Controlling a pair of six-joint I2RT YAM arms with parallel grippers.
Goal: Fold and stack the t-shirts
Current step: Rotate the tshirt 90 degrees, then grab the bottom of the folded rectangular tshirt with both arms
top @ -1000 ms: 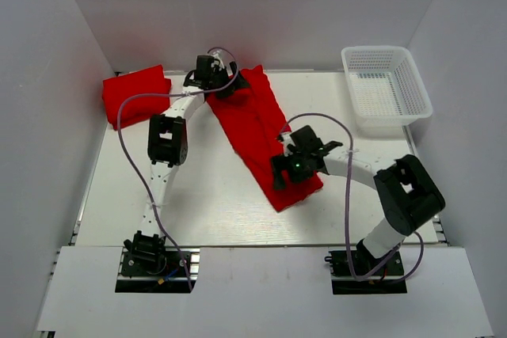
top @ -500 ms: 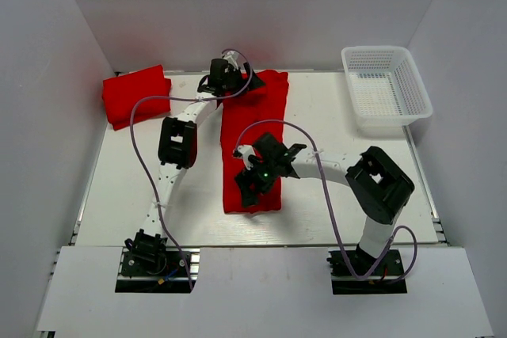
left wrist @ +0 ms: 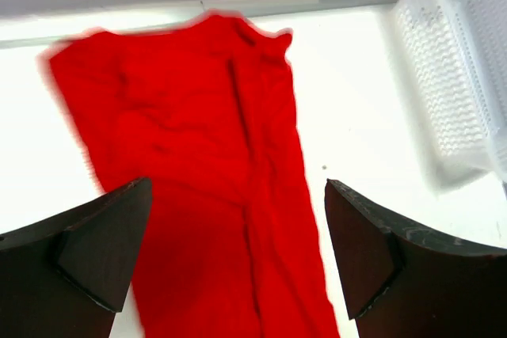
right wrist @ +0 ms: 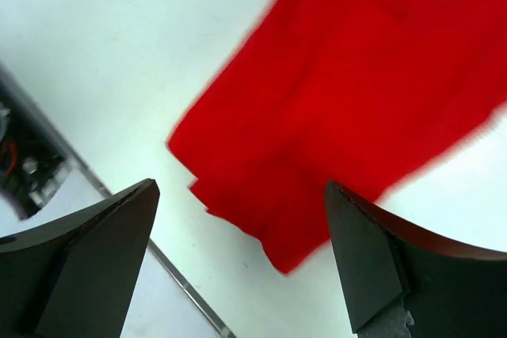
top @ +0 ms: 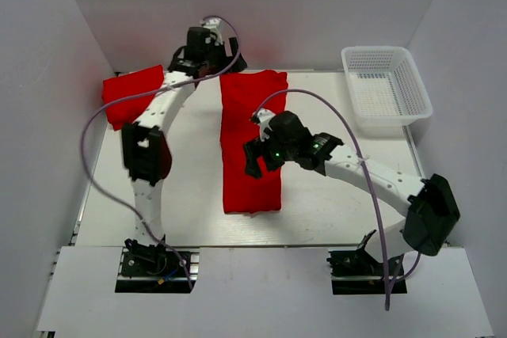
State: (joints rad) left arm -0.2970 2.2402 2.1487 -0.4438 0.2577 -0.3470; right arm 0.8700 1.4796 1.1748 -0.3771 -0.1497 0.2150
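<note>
My right gripper will move back, down and to the right in the top view, onto the long red t-shirt's basket-side near corner [top: 278, 208] [right wrist: 286, 263], because that end of the t-shirt is still flat.
A red t-shirt [top: 249, 140], folded lengthwise into a long strip, lies flat in the middle of the table, running from the back edge toward me. It also shows in the left wrist view [left wrist: 206, 164] and the right wrist view [right wrist: 341, 108]. A second red t-shirt [top: 131, 94] lies folded at the back left corner. My left gripper [top: 207, 51] is open and empty, raised above the strip's far end. My right gripper [top: 255, 160] is open and empty, raised above the strip's near half.
A white mesh basket [top: 386, 87] stands at the back right; its wall shows in the left wrist view [left wrist: 455, 77]. White enclosure walls stand on the left, back and right. The table's front edge rail [right wrist: 32, 156] shows in the right wrist view.
Both grippers dragged the strip from a diagonal lie to a straight one, then let go and lifted. The left arm swung back-left; the right arm's elbow swung out to the right, still bent.
</note>
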